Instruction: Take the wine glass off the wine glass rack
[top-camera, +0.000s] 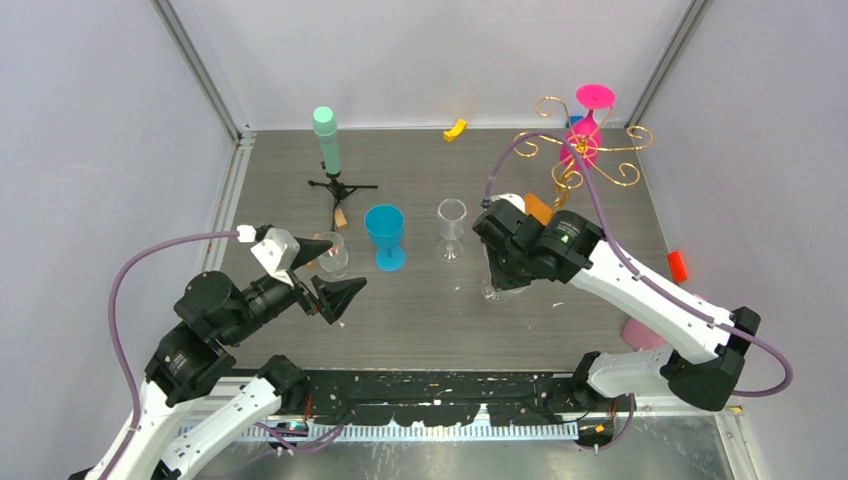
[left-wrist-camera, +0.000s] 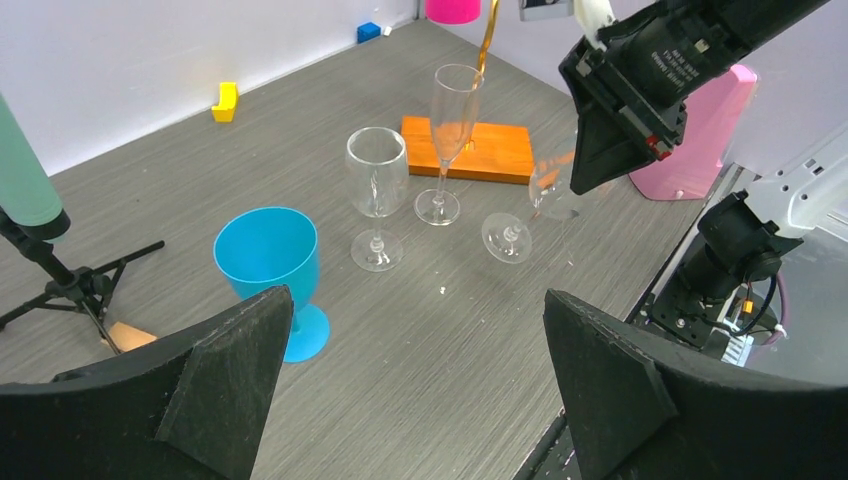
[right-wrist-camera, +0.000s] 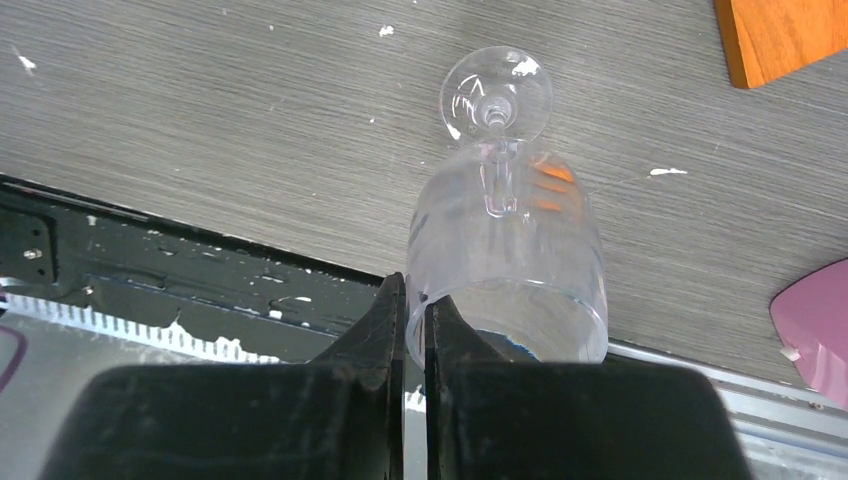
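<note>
My right gripper lowers the tilted glass next until its foot rests flat on the bare tabletop below the gripper, clear of the rack, and releases the glass's rim.
My right gripper (right-wrist-camera: 415, 300) is shut on the rim of a clear wine glass (right-wrist-camera: 505, 250), one finger inside the bowl and one outside. The glass (left-wrist-camera: 540, 195) hangs tilted, its foot low by the tabletop, in front of the rack's orange-brown wooden base (left-wrist-camera: 470, 150). In the top view the right gripper (top-camera: 505, 275) is left of and nearer than the gold wire rack (top-camera: 580, 150). A pink glass (top-camera: 590, 115) hangs upside down on the rack. My left gripper (top-camera: 330, 270) is open and empty, far left of the rack; its jaws stand wide apart in the left wrist view (left-wrist-camera: 415, 320).
On the table stand a blue goblet (top-camera: 385, 235), a clear glass (top-camera: 451, 228), another clear glass (top-camera: 333, 255) by my left gripper, and a tall flute (left-wrist-camera: 450, 130). A black tripod with a mint cylinder (top-camera: 328, 150) is at back left. A pink object (top-camera: 645, 335) lies front right.
</note>
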